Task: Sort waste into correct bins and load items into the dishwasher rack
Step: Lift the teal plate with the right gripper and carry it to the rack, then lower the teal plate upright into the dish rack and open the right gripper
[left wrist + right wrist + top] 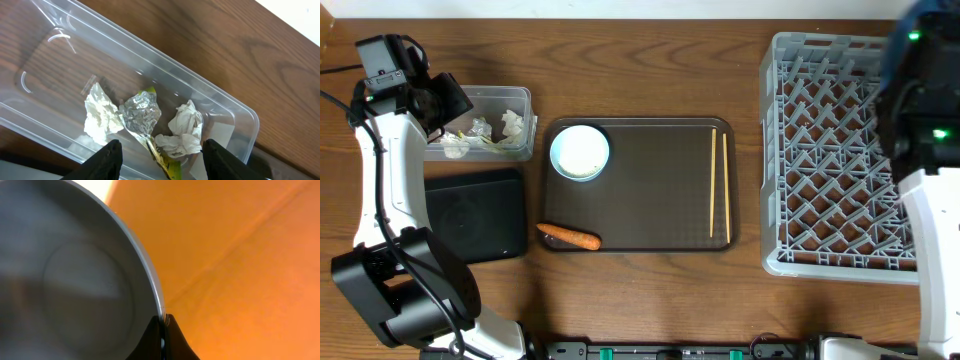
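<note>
The right gripper lowers the dark blue plate (917, 12) outward among the rack's far wires next, since the plate still hangs high above the rack.
My left gripper (160, 145) hangs open over the clear tub (240, 112), with nothing between its fingers. In the tub lie two crumpled white tissues (102, 112) (186, 127) and the snack wrapper (141, 114), silver side up with a yellow end. From overhead this gripper (445, 100) is at the tub's left end. My right gripper (162, 322) is shut on the rim of the dark blue plate (75, 280) and holds it above the far right of the dishwasher rack (820, 170). Overhead, only a blue blur of the plate (917, 12) shows.
A white bowl (580, 152), an orange carrot (570, 237) and two wooden chopsticks (718, 180) lie on the dark brown serving tray (650, 200). The flat black tray (475, 215) sits left of it, below the tub. The right arm (925, 120) overhangs the rack's right side.
</note>
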{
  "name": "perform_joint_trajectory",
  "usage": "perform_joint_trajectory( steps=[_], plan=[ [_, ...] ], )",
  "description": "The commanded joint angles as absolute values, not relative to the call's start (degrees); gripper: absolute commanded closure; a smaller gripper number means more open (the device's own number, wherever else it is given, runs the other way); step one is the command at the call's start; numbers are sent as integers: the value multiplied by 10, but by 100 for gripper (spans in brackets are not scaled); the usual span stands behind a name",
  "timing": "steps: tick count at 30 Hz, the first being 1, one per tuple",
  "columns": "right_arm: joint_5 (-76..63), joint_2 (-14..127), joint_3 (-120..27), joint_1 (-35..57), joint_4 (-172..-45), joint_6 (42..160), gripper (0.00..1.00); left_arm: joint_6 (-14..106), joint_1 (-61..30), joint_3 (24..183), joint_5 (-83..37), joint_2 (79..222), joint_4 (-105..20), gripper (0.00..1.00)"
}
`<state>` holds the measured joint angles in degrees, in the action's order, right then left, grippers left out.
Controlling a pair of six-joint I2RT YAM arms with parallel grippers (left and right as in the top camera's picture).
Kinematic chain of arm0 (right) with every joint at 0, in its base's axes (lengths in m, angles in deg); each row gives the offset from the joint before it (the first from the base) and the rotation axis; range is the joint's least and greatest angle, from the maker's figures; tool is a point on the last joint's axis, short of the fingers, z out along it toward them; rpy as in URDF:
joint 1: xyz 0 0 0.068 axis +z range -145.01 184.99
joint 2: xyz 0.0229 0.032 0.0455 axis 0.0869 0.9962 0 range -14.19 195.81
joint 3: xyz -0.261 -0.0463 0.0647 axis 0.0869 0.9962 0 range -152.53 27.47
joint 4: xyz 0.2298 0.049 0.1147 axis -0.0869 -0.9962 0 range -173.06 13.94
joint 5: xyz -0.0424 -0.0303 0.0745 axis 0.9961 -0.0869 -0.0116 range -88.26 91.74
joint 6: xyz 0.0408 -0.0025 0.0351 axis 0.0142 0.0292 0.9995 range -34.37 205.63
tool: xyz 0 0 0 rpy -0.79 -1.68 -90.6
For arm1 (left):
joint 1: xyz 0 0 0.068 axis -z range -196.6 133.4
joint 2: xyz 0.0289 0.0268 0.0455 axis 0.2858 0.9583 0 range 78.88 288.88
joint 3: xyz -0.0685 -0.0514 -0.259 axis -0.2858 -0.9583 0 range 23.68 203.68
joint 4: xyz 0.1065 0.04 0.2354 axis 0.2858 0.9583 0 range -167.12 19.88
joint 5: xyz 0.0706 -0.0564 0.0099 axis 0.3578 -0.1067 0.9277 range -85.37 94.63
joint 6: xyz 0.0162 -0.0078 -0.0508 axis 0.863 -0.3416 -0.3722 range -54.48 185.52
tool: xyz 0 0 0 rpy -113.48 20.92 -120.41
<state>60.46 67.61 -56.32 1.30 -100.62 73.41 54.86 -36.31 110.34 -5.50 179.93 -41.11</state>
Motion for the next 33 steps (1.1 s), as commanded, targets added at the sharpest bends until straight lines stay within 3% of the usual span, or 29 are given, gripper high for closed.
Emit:
perform_joint_trajectory(
  steps=[1, 11, 24, 33],
  plan=[
    [665, 684, -570, -19, -987, 675, 99, 547, -363, 1098, -54, 1800, -408, 45],
    [677, 772, -570, -87, -936, 614, 99, 547, -363, 1098, -54, 1800, -396, 46],
    [666, 913, -570, -75, -751, 440, 99, 547, -363, 1098, -54, 1800, -391, 46],
    [641, 949, -570, -49, -747, 432, 99, 547, -363, 1098, -54, 1800, -389, 46]
  ],
)
